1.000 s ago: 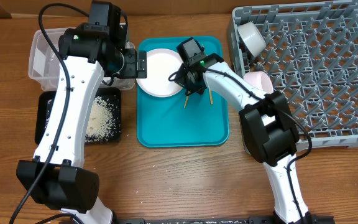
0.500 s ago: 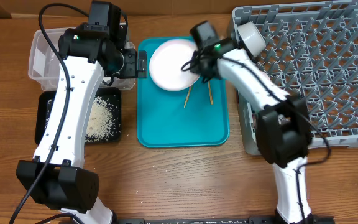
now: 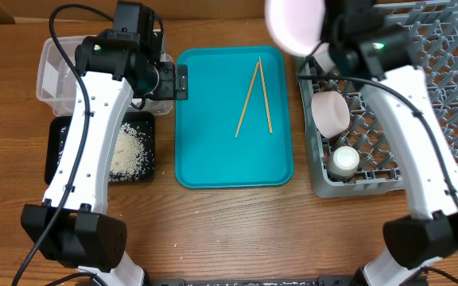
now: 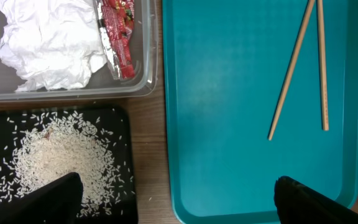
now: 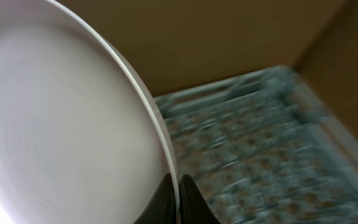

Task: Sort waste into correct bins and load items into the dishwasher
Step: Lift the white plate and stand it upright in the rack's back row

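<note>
The rack's empty slots are below my right gripper and to its right in the overhead view. My right gripper will carry the plate (image 3: 294, 24) across and down next, then let go of it.
My right gripper (image 5: 178, 186) is shut on the rim of the white plate (image 3: 294, 24) and holds it high over the left edge of the grey dish rack (image 3: 420, 87); the plate fills the left half of the right wrist view (image 5: 61, 124). The chopsticks (image 3: 254, 94) lie on the teal tray (image 3: 233, 159), also in the left wrist view (image 4: 303, 62). My left gripper (image 4: 179, 199) is open, hovering over the gap between the black tray (image 3: 62, 159) with rice (image 4: 55, 155) and the teal tray. The clear tub (image 3: 50, 71) holds the napkin (image 4: 45, 40) and wrapper (image 4: 118, 37). A white bowl (image 3: 330, 113) and a cup (image 3: 343, 161) sit in the rack.
A cardboard wall stands behind the rack in the right wrist view (image 5: 229, 37). Bare wooden table (image 3: 213, 230) lies in front of the trays.
My right gripper lifted the white plate off the teal tray and carried it up and right toward the rack, uncovering the chopsticks. The left arm has not moved.
</note>
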You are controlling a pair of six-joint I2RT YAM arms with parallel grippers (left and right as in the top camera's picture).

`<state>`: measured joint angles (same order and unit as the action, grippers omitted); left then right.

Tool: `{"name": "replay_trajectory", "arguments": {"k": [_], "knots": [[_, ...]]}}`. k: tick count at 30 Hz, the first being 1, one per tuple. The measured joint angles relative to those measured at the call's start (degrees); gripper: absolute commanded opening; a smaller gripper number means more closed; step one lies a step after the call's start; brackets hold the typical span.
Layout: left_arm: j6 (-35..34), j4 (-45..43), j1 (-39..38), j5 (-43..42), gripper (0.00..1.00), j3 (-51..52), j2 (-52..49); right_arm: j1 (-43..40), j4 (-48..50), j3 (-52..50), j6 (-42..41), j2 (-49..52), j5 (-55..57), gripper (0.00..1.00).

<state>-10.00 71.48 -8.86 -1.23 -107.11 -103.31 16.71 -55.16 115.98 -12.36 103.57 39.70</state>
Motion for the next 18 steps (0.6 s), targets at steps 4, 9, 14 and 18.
{"name": "replay_trajectory", "arguments": {"k": [4, 9, 14, 18], "knots": [[0.0, -0.02, 0.0, 0.02, 1.0, 0.0, 0.0, -4.13, 2.27, -0.22, 6.67, -0.17, 9.64, 0.04], [0.0, 0.0, 0.0, 0.02, 1.0, 0.0, 0.0, -10.45, 7.65, -3.43, 11.76, 0.85, 13.9, 0.04], [0.0, -0.04, 0.0, 0.02, 1.0, 0.0, 0.0, -14.25, 16.31, -8.7, 18.51, 3.45, 13.64, 0.04], [0.0, -0.02, 0.0, 0.0, 1.0, 0.0, 0.0, -14.21, 20.31, -12.72, 23.12, 6.78, 12.9, 0.04]]}}
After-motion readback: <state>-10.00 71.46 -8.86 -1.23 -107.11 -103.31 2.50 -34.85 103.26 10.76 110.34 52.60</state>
